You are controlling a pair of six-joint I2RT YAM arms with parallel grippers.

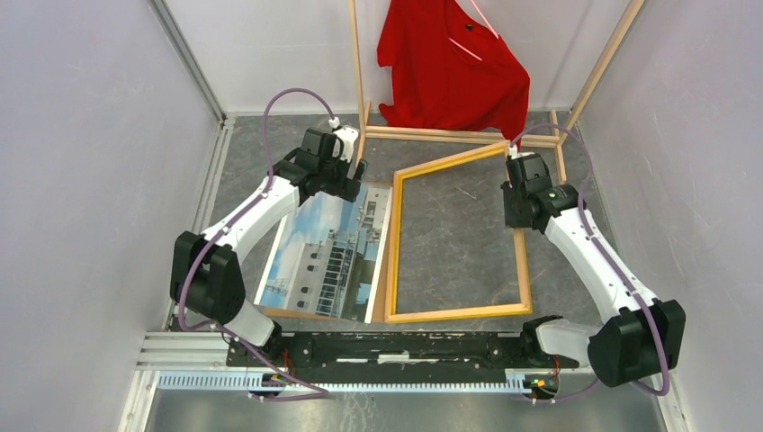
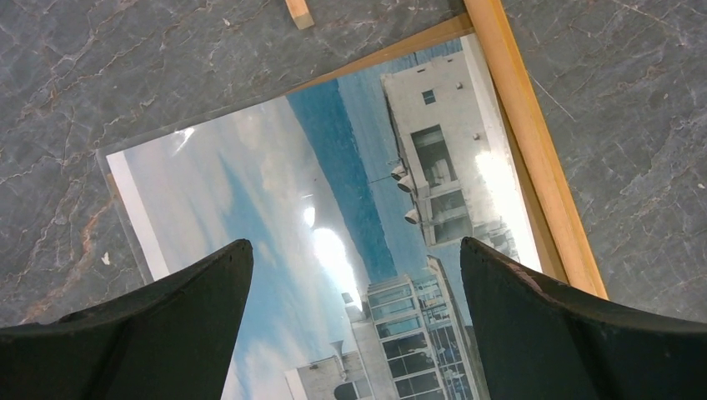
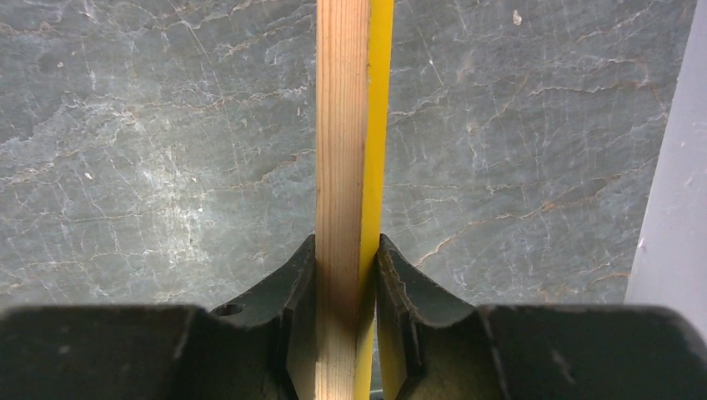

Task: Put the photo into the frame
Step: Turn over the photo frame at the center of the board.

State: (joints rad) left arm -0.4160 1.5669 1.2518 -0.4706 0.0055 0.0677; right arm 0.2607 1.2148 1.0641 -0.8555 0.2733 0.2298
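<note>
The robot's right gripper will next shift slightly toward the photo and lower the frame's bar it holds onto the table (image 3: 338, 247), because that side of the frame is raised.
The photo (image 1: 324, 252), a print of a white building under blue sky, lies face up on the left of the table. My left gripper (image 1: 355, 171) hovers over its far end, and in the left wrist view the left gripper (image 2: 354, 244) stands wide open above the photo (image 2: 333, 208) with nothing between its fingers. The frame (image 1: 459, 313), yellow and light wood, lies to the right of the photo, its left rail (image 2: 534, 167) along the photo's edge. My right gripper (image 1: 516, 220) is shut on the frame's right rail (image 3: 342, 125), which the right gripper (image 3: 346, 246) pinches edge-on.
A brown backing board (image 2: 392, 48) shows under the photo's edges. A wooden clothes rack (image 1: 459, 135) with a red shirt (image 1: 450, 63) stands at the back, just beyond the frame's far rail. Grey walls close in on both sides.
</note>
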